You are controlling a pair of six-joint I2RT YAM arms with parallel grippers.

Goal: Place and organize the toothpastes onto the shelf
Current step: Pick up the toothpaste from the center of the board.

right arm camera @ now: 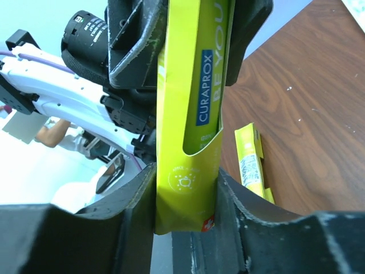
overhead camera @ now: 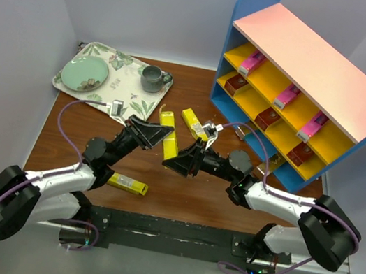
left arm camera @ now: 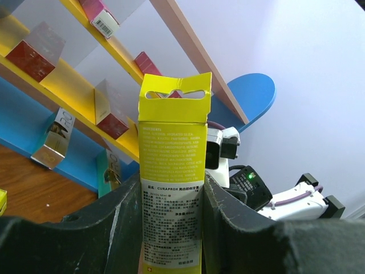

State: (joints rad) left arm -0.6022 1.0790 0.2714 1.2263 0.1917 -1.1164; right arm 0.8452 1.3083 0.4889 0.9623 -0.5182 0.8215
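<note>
The boards below the shelf's bare pink top hold cartons, so I will raise my right gripper outward and let go of the carton on the tray-side end (overhead camera: 281,28) of that top.
A yellow toothpaste carton (overhead camera: 168,141) hangs above the table's middle, held at both ends. My left gripper (overhead camera: 161,133) is shut on one end, seen in the left wrist view (left arm camera: 173,154) between its fingers (left arm camera: 114,228). My right gripper (overhead camera: 181,159) is shut on the other end (right arm camera: 191,125), fingers (right arm camera: 137,217) pressed on both sides. Two more yellow cartons lie on the table, one (overhead camera: 193,122) behind the grippers and one (overhead camera: 126,183) by the left arm. The shelf (overhead camera: 317,61) stands at the right, with pink cartons (overhead camera: 288,95) on the upper board and dark red ones (overhead camera: 266,118) below.
A floral tray (overhead camera: 130,96) at the back left holds a green plate (overhead camera: 84,75) and a grey cup (overhead camera: 152,78). The shelf's lowest tier shows a pale carton (left arm camera: 54,140) and a teal one (left arm camera: 108,171). Grey walls close in on left and right.
</note>
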